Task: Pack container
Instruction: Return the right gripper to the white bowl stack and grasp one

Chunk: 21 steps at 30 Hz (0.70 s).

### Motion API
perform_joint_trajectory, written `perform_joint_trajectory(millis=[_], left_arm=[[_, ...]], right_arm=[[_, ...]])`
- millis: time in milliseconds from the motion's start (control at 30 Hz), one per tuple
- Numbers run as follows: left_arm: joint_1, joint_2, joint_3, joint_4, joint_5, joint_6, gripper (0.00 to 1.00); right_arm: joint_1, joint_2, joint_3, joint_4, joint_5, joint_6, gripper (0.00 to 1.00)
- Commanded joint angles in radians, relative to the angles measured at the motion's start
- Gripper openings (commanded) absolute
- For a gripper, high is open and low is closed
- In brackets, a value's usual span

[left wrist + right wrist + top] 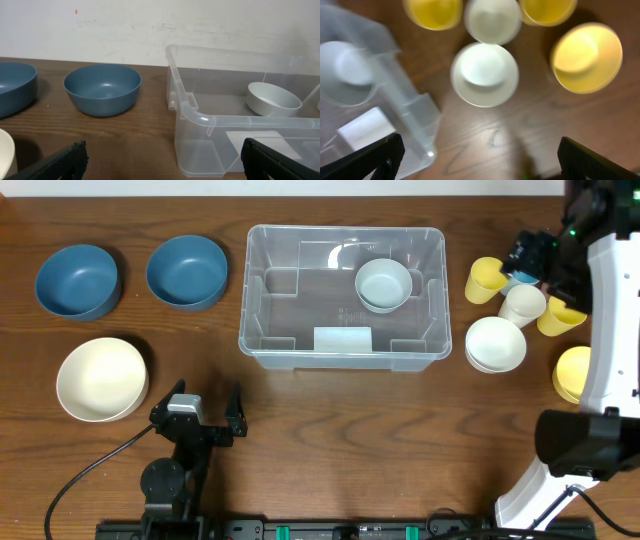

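Observation:
The white bowl is on the tabletop, well below my open right gripper. I need to lower that gripper next onto the white bowl's rim facing the yellow bowl point(514, 88).
The clear rectangular container point(345, 358) stands at the table's middle, with one small pale bowl point(384, 284) in its back right part. My left gripper point(198, 404) is open and empty, raised above the table in front of the container's left corner point(200, 117). My right gripper point(527, 258) is open and empty, held above the cups and bowls right of the container. In the right wrist view, its fingers point(480, 160) frame bare table below a white bowl point(484, 74), with the container's corner point(405, 100) at left.
Two blue bowls point(77, 280) point(187, 271) and a cream bowl point(102, 379) sit left of the container. On the right are two yellow cups point(487, 280) point(560, 317), a white cup point(522, 304), a white bowl point(495, 344) and a yellow bowl point(575, 372).

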<state>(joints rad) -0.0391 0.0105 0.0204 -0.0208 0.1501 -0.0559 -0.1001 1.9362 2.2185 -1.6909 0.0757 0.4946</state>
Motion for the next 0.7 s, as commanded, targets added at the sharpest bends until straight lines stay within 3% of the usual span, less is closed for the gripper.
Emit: perform_joint_trajectory(millis=[0, 233, 667], left_arm=[[0.005, -0.005, -0.016, -0.035, 0.011, -0.002, 0.98], [0.005, -0.005, -0.016, -0.035, 0.011, -0.002, 0.98], [0.005, -0.005, -0.016, -0.035, 0.011, -0.002, 0.98]], right_arm=[[-0.042, 0.005, -0.093, 0.0, 0.003, 0.063, 0.99], [-0.07, 0.005, -0.33, 0.11, 0.006, 0.096, 0.99], [-0.072, 0.005, -0.739, 0.477, 0.029, 0.095, 0.99]])
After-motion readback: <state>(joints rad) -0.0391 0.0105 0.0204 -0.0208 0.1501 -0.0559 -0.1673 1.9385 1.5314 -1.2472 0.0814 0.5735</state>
